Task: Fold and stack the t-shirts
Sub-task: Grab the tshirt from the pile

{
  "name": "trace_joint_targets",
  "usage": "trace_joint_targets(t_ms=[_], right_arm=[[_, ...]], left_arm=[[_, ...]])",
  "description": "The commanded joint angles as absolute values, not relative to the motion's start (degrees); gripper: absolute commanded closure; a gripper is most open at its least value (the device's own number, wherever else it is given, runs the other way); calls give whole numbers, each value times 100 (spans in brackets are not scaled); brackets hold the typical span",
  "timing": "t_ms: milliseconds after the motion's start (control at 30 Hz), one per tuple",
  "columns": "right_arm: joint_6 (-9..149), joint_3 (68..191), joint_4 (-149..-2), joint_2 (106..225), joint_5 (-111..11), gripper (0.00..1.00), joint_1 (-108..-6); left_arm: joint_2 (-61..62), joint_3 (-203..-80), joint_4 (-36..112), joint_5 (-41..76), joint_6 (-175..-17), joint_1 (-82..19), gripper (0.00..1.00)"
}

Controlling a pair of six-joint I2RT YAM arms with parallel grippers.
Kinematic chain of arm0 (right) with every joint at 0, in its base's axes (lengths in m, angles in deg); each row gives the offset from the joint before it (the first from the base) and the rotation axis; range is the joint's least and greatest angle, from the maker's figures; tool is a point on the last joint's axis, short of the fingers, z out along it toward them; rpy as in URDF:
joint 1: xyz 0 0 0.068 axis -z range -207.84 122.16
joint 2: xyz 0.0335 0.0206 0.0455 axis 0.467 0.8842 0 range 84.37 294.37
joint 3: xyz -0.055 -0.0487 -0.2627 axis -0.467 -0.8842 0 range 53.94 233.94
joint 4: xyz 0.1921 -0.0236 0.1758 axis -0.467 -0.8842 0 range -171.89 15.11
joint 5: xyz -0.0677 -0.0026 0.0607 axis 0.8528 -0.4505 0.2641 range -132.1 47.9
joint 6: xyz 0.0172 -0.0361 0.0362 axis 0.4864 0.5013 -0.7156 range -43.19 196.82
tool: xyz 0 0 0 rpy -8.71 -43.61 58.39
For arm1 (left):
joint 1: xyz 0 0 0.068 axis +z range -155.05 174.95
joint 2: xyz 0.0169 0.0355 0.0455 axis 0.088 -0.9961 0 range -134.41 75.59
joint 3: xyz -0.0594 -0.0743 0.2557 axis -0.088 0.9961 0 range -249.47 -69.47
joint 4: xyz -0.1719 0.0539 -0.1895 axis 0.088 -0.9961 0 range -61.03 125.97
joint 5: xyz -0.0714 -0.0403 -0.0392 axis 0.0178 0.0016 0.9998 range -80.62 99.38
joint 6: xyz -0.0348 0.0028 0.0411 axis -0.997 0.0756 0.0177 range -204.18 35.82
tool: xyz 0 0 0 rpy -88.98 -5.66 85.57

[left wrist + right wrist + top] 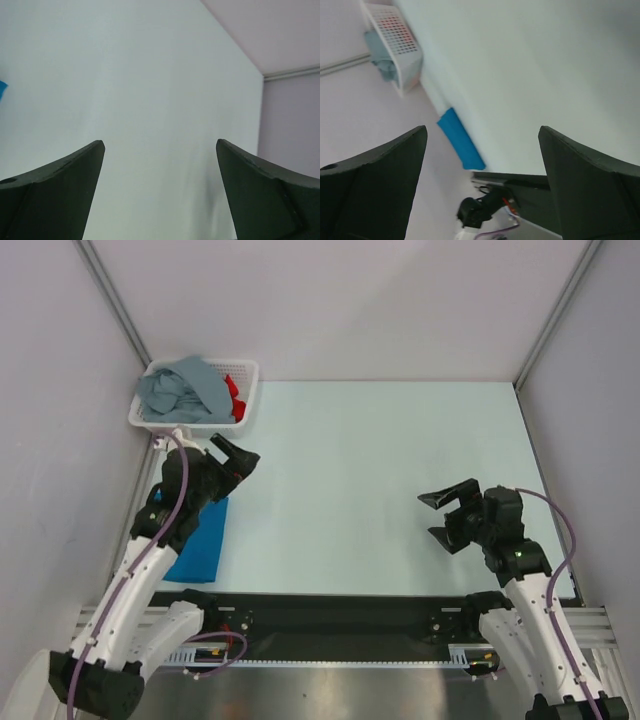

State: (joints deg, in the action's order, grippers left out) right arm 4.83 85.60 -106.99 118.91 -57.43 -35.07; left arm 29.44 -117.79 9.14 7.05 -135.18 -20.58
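My left gripper will next move outward over the slate grey t-shirt in the basket and down onto its middle (187, 392), since it partly covers the red one.
The bright blue t-shirt (200, 538) lies folded flat at the table's left edge, partly under my left arm. It also shows in the right wrist view (461, 139), and a sliver of it shows in the left wrist view (2, 90). The slate grey t-shirt (185, 388) lies crumpled in the basket, with the red t-shirt (235, 398) beside it at the right. My left gripper (238, 455) is open and empty above the table, between the basket and the blue shirt. My right gripper (428, 516) is open and empty above the table's right half.
The white mesh basket (250, 370) stands in the far left corner; it also shows in the right wrist view (402, 47). Walls close in the table on the left, back and right. A black rail (330, 615) runs along the near edge.
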Motion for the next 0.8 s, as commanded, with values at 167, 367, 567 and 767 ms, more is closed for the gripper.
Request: trace_joint_targets(t_ms=[167,367,567,767], right_arm=[[1995,9041,-10953,12549,-6337,0,-3119],[2452,9700,-10873,13068,-5959,6,-3057],[2628,9999,-10820,13578,-5537,12,-2881],[2549,10079,-10811,13903,-5423,12,-2468]], left_arm=[[1927,-12414,1785,674,-12330,-919,0],[214,-13756,1866,151,-11715,-145,2],[-2475,-16137,1462,16,-10932,154,19],[-4671,-18414,1180,165,-10808,181,30]])
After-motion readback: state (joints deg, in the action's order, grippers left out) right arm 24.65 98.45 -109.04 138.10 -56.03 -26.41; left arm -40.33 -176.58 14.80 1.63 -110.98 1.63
